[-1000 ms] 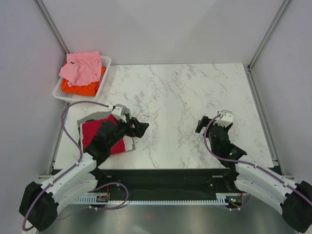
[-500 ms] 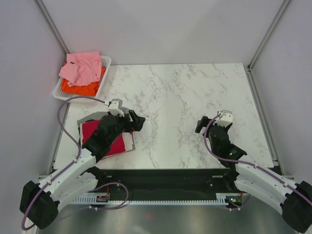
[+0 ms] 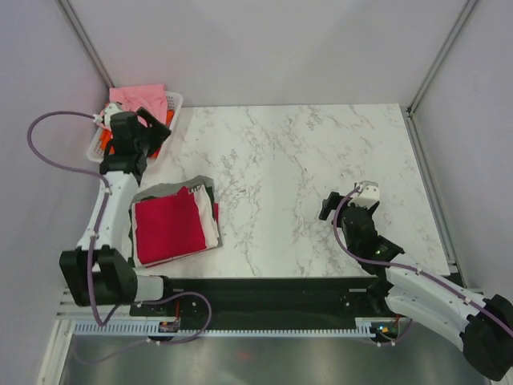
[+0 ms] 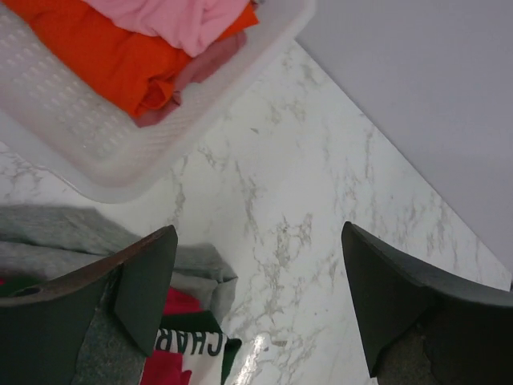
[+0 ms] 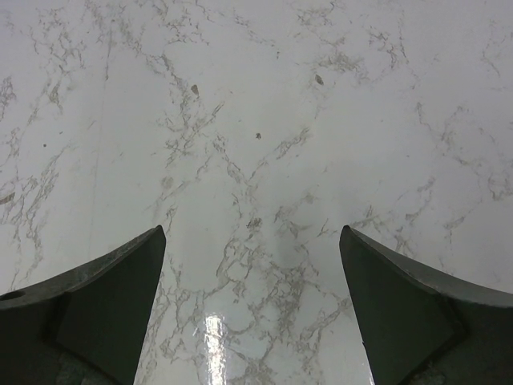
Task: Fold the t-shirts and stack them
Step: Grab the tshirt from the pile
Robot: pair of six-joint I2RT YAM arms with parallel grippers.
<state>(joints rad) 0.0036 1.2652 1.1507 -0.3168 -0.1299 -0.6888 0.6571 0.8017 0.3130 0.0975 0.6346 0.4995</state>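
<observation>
Next, my left gripper moves outward and down to the near part of the pink t-shirt (image 3: 140,100) on top of the orange one.
A folded stack lies at the table's near left: a crimson red t-shirt (image 3: 167,228) on top, grey (image 3: 160,191) and white (image 3: 213,226) ones under it. A light pink t-shirt (image 3: 140,100) and an orange t-shirt (image 3: 112,146) lie crumpled in the white mesh basket (image 3: 178,101). My left gripper (image 3: 155,128) is open and empty, held over the basket's near right edge. The left wrist view shows the orange t-shirt (image 4: 104,56), the pink t-shirt (image 4: 184,16), the basket (image 4: 120,160) and the grey t-shirt (image 4: 72,241). My right gripper (image 3: 329,204) is open and empty over bare table.
The basket stands at the table's far left corner against the left wall. A printed red, white and green cloth edge (image 4: 186,345) shows in the stack. Grey walls close the table on three sides. The right wrist view shows only the marble table (image 5: 256,120).
My left arm has swung from beside the folded stack up and left to the basket. The red t-shirt on the stack is now uncovered. The right arm has not moved.
</observation>
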